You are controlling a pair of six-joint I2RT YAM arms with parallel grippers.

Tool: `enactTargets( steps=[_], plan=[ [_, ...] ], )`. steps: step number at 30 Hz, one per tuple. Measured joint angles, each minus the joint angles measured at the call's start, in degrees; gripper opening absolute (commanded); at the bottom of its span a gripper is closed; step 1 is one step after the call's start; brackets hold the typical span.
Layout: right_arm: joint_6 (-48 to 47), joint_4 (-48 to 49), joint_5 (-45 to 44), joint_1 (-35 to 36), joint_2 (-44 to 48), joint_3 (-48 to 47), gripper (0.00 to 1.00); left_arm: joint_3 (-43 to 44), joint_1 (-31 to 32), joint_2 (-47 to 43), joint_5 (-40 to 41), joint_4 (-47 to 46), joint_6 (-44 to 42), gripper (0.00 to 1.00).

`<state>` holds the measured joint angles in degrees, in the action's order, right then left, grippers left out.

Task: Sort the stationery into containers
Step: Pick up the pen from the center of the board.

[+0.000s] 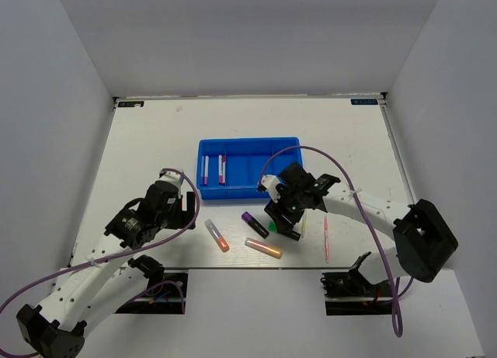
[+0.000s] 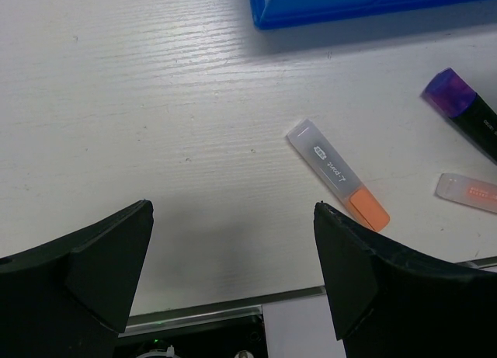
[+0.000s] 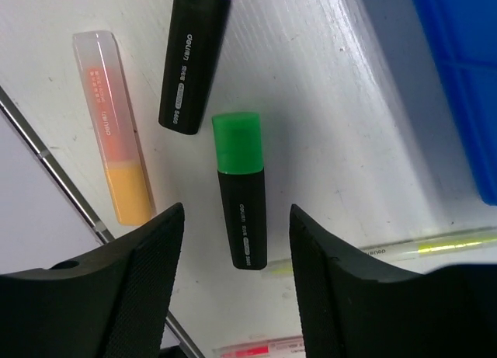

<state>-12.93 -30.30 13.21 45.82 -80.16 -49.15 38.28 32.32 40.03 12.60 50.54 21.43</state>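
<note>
The green-black highlighter lies lengthwise below and between my open fingers, so my right gripper will next go down toward the green cap and then close where green meets black.
My right gripper [image 3: 235,214] is open over the table, and the black end of a green-capped highlighter [image 3: 241,191] lies flat between its fingertips with a gap on each side. A purple-capped black highlighter [image 3: 194,59] and an orange-yellow highlighter [image 3: 112,156] lie just beyond it. A thin yellow stick [image 3: 411,248] and a pink stick [image 3: 260,348] lie nearer the wrist. My left gripper [image 2: 233,210] stands wide open and empty near the front edge, short of a clear-and-orange highlighter [image 2: 338,174]. The blue tray [image 1: 248,147] holds a few thin pens [image 1: 206,168] in its left compartments.
The table's front edge [image 2: 225,310] runs just under my left gripper. The right arm's purple cable [image 1: 342,179] arcs over the tray's right end. White walls close in the table on three sides.
</note>
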Motion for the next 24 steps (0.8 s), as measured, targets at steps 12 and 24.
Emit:
enactTargets(
  steps=[12,24],
  plan=[
    [-1.07,2.12,-0.81,1.36,-5.77,3.1,0.6,-0.07,0.0,-0.02,-0.15,0.0,0.0,0.94],
    [-1.77,6.84,-9.55,6.27,-7.26,3.15,0.48,-0.09,0.0,-0.76,-0.22,0.0,-0.02,0.94]
  ],
)
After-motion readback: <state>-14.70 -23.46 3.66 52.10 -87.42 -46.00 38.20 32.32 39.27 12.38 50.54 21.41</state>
